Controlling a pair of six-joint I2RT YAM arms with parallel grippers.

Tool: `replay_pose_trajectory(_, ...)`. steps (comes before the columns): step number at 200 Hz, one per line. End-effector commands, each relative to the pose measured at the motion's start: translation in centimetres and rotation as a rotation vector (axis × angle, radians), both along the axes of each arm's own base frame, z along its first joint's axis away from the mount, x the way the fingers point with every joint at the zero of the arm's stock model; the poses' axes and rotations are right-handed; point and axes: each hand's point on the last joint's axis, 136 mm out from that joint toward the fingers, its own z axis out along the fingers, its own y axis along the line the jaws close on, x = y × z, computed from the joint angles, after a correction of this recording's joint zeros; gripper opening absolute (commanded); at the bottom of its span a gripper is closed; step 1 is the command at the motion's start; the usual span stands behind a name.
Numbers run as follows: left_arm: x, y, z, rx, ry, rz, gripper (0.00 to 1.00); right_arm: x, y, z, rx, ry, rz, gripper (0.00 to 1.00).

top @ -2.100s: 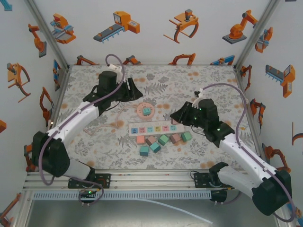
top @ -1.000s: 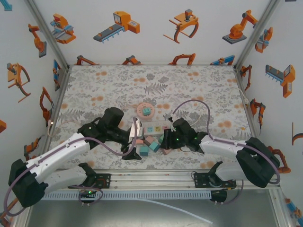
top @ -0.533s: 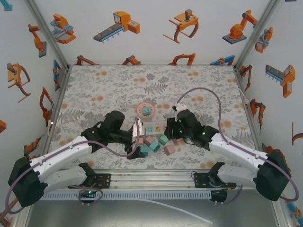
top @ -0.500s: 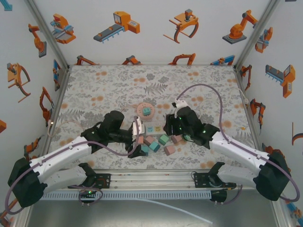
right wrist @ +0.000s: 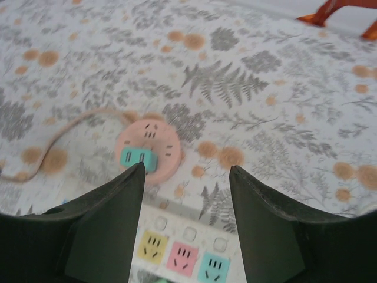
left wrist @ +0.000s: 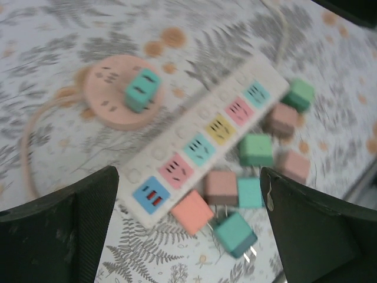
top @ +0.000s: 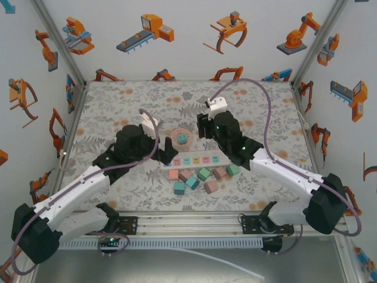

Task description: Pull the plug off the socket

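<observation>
The teal plug is still off to one side of my right gripper's open fingers, so next my right gripper will move down and across over the pink socket to close on it.
A teal plug sits plugged into a round pink socket just beyond the white power strip. The left wrist view has the plug on the socket far ahead of my left gripper, which is wide open over loose plugs. My left gripper hovers at the strip's left end. Just right of the socket, my right gripper is open with nothing between its fingers. In the right wrist view the plug lies beside the right gripper's left fingertip.
Several loose pink, teal and green plugs lie in front of the strip, near the table's front edge. The socket's cord loops to the left. Side walls and frame posts close in the table.
My right arm lifted away from the loose plugs and moved toward the far side. My right gripper swung up beside the round socket and opened wider. My left gripper opened fully.
</observation>
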Motion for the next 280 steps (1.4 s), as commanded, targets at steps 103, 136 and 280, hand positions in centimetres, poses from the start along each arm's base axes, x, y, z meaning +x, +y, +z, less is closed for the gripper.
replay_pose_trajectory(103,15.2,5.8,-8.7,-0.063,0.517,0.531,0.78,3.0,1.1,-7.3,0.537,0.799,-0.886,0.53)
replay_pose_trajectory(136,15.3,4.5,-11.7,-0.019,0.575,0.457,0.73,3.1,3.6,-11.1,0.588,0.921,-0.922,0.53)
replay_pose_trajectory(280,13.1,1.8,-15.7,0.078,0.625,0.362,0.66,2.2,4.9,-20.5,0.563,1.07,-1.079,0.5)
